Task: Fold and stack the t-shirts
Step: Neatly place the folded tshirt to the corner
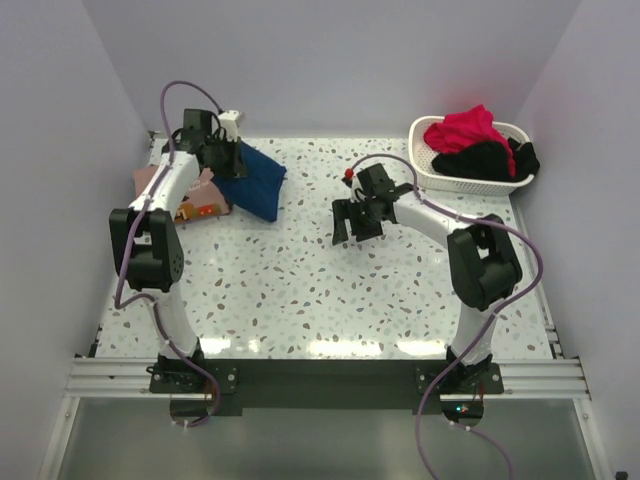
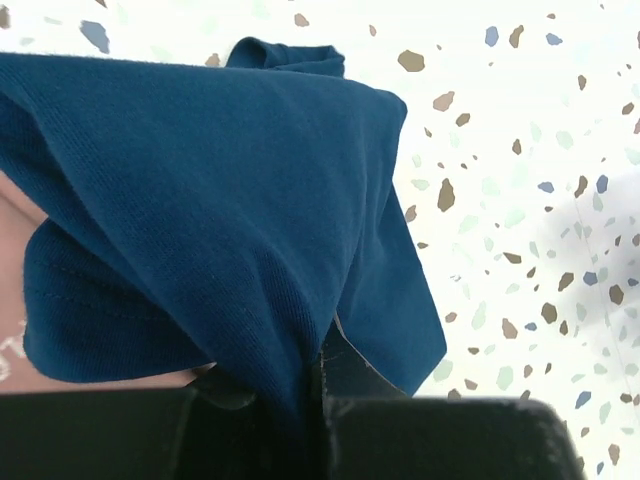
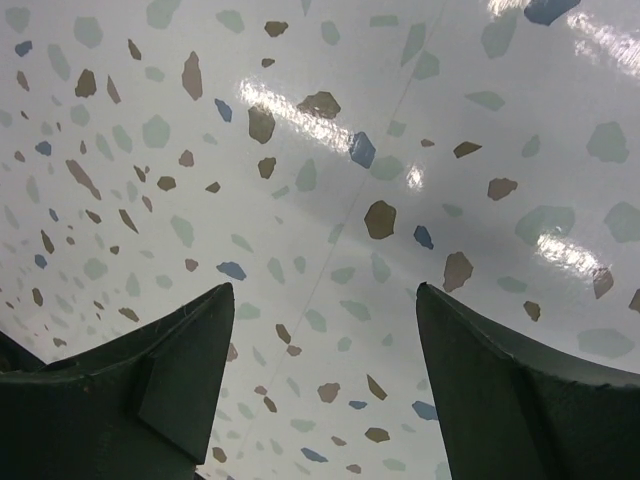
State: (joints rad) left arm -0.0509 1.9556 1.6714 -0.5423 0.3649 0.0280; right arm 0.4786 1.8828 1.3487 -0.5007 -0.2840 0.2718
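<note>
The fold of the dark blue t-shirt goes down and to the left in the top view next, where my left gripper lowers and releases it, since the salmon-pink t-shirt's uncovered part (image 2: pixel 14 245) is there.
A folded dark blue t-shirt (image 1: pixel 257 181) hangs from my left gripper at the back left of the table, partly over a salmon-pink t-shirt (image 1: pixel 195 200) that lies flat under it. My left gripper (image 1: pixel 222 155) is shut on a fold of the dark blue t-shirt (image 2: pixel 220 200), which drapes down from the jaws in the left wrist view; pink cloth (image 2: pixel 12 235) shows at the left edge there. My right gripper (image 1: pixel 352 222) hangs open over the bare middle of the table, with nothing between its fingers (image 3: pixel 190 370).
A white basket (image 1: pixel 440 175) at the back right holds red and black clothes. White walls close in the table on three sides. The terrazzo table top (image 1: pixel 300 290) runs between the two arms.
</note>
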